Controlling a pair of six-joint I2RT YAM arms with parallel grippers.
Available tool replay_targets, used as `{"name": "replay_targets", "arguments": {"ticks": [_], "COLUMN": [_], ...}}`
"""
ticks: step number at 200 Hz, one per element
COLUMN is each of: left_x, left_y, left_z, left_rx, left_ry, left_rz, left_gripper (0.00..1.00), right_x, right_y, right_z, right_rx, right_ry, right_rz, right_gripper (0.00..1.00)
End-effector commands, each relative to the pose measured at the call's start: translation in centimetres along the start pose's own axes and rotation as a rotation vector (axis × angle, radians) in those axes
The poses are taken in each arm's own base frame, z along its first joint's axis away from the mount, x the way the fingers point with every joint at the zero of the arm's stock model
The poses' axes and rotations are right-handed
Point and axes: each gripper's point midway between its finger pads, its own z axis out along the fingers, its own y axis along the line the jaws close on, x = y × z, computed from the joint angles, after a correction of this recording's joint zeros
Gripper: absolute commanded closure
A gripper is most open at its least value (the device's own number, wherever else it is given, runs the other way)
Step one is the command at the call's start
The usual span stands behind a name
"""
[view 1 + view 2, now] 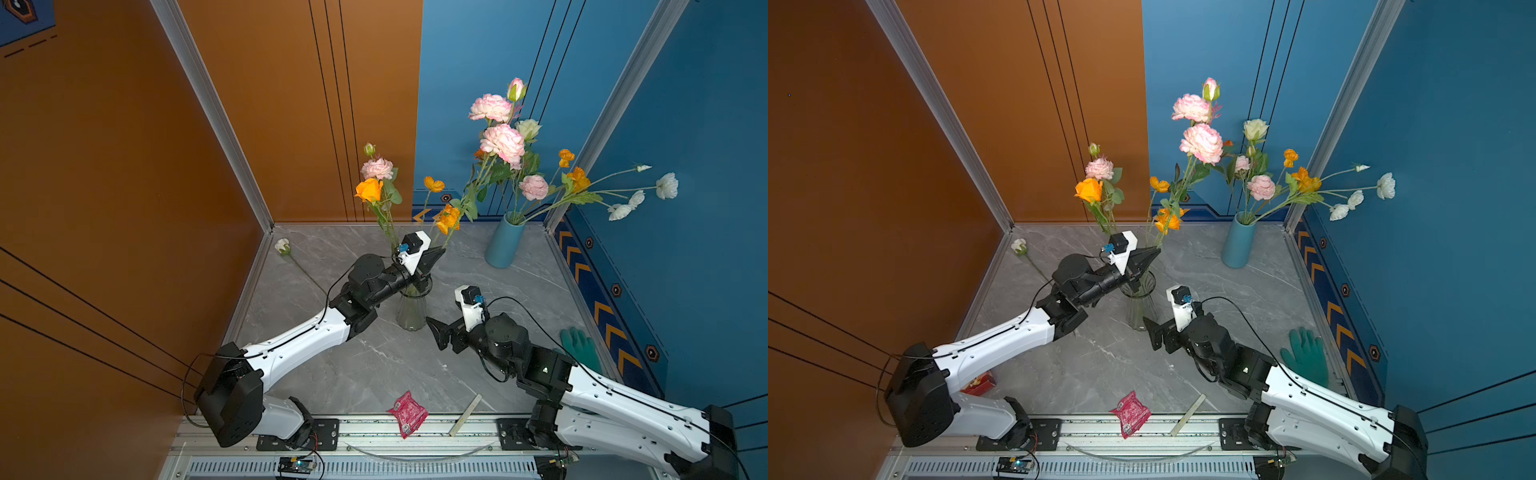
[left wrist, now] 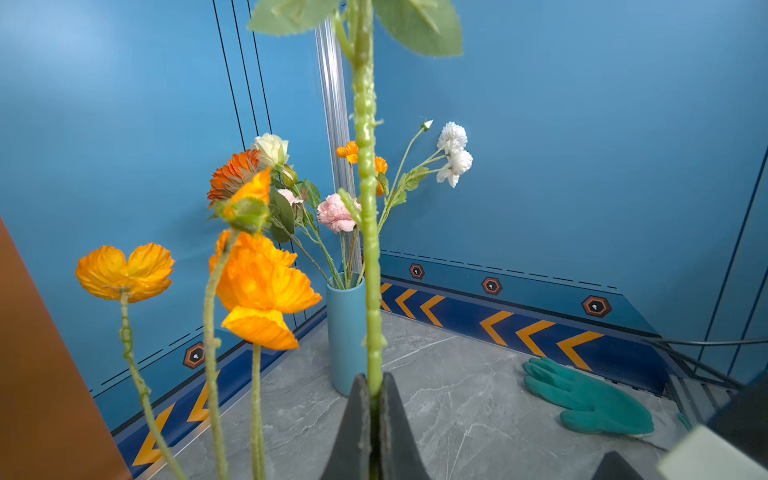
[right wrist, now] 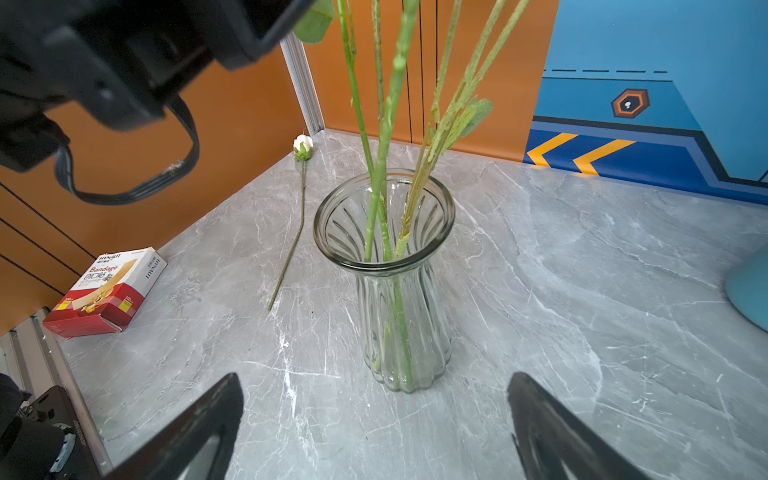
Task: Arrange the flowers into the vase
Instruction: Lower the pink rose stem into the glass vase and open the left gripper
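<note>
My left gripper will next move down toward the vase's rim point(image 1: 417, 289) and push the knobby green stem deeper before letting go of it, because the stem's lower end is already inside.
A clear ribbed glass vase point(image 1: 411, 311) point(image 3: 399, 291) stands mid-table with an orange rose point(image 1: 369, 190), a pink bloom point(image 1: 377, 168) and orange poppies point(image 1: 449, 218) in it. Just above its rim, my left gripper point(image 1: 441, 249) point(image 2: 374, 376) is shut on a knobby green stem point(image 2: 365, 208). That stem rises to large pink ruffled blooms point(image 1: 503, 143), and its lower end reaches into the vase. My right gripper point(image 1: 438, 334) point(image 3: 374, 376) is open and empty, raised beside the vase. A white rose point(image 1: 283, 245) point(image 3: 302, 145) lies on the table near the back left corner.
A blue vase point(image 1: 503, 245) at the back right holds several more flowers. A green glove point(image 1: 579, 347) lies by the right wall. A red packet point(image 1: 408, 413) and a pale stick point(image 1: 465, 415) sit at the front edge; a bandage box point(image 3: 106, 291) lies front left.
</note>
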Motion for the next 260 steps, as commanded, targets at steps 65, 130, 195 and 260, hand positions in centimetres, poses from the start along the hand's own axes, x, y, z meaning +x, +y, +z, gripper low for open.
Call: {"name": "replay_targets", "arguments": {"ticks": [65,130,195,260], "left_x": [5.6,8.5,8.4,6.9], "left_y": [0.0,0.7,1.0,1.9], "left_z": [-1.7,-2.1,-3.1,-5.1], "left_rx": [0.004,-0.007,-0.023,-0.078], "left_ry": [0.087,0.148,0.145,0.11], "left_rz": [-0.004,-0.055,-0.087,-0.131], "left_gripper": [0.95,0.89,0.81,0.73], "right_x": [0.9,1.2,1.4,1.8], "right_y": [-0.2,-0.3,-0.3,0.1], "right_z": [0.7,0.5,0.5,0.6], "right_rx": [-0.008,-0.003,-0.005,-0.008], "right_ry": [0.004,0.008,0.011,0.018], "right_rz": [0.015,0.019,0.027,0.006], "right_gripper": [0.0,0.0,0.0,0.0]}}
